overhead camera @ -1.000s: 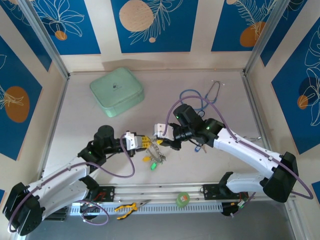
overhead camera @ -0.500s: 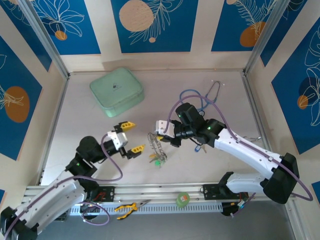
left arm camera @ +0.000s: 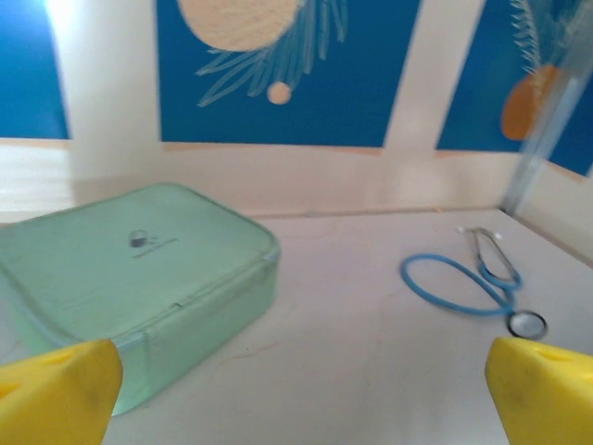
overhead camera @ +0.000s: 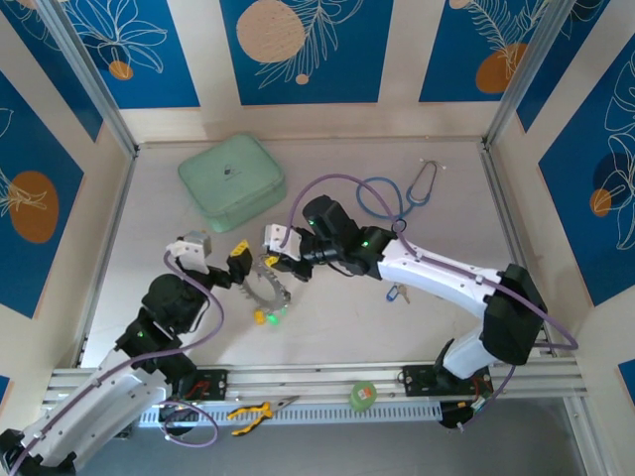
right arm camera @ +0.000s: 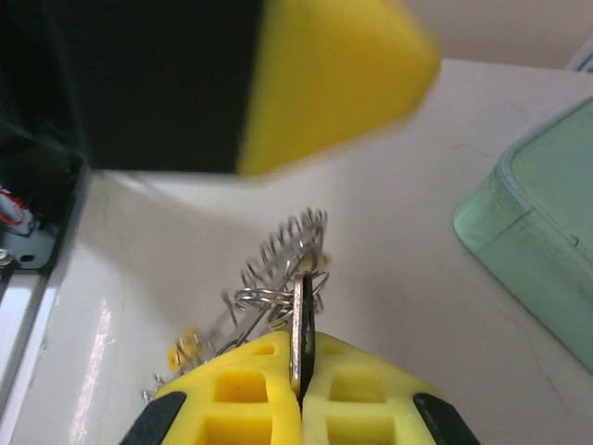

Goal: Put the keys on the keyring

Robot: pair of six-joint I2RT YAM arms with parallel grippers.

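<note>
The keyring still hangs tilted. My right gripper should next go down toward the blue-tagged key point(overhead camera: 395, 294), onto the bare tabletop short point(overhead camera: 321, 296) of it, and let go of the keyring there.
The keyring point(overhead camera: 268, 288), a silvery ring with a notched rim, hangs tilted at the table's middle. My right gripper point(overhead camera: 283, 261) is shut on it; in the right wrist view a flat metal piece at the keyring's point(right arm camera: 278, 278) rim is pinched edge-on between the yellow pads point(right arm camera: 357, 394). Keys with yellow point(overhead camera: 259, 317) and green point(overhead camera: 279, 314) tags dangle from its lower rim. A blue-tagged key point(overhead camera: 395, 294) lies alone beside the right forearm. My left gripper point(overhead camera: 238, 260) stands open just left of the ring, holding nothing; its fingertips point(left arm camera: 56, 389) sit wide apart.
A mint-green case point(overhead camera: 231, 181) lies at the back left, close ahead of the left gripper point(left arm camera: 296, 399). A blue stethoscope point(overhead camera: 397, 193) rests at the back right. Pliers point(overhead camera: 253, 409) and a tape roll point(overhead camera: 364, 394) sit on the front rail.
My left gripper opened, letting go near the ring, and pulled back to the left. My right gripper carried the keyring with its keys leftward.
</note>
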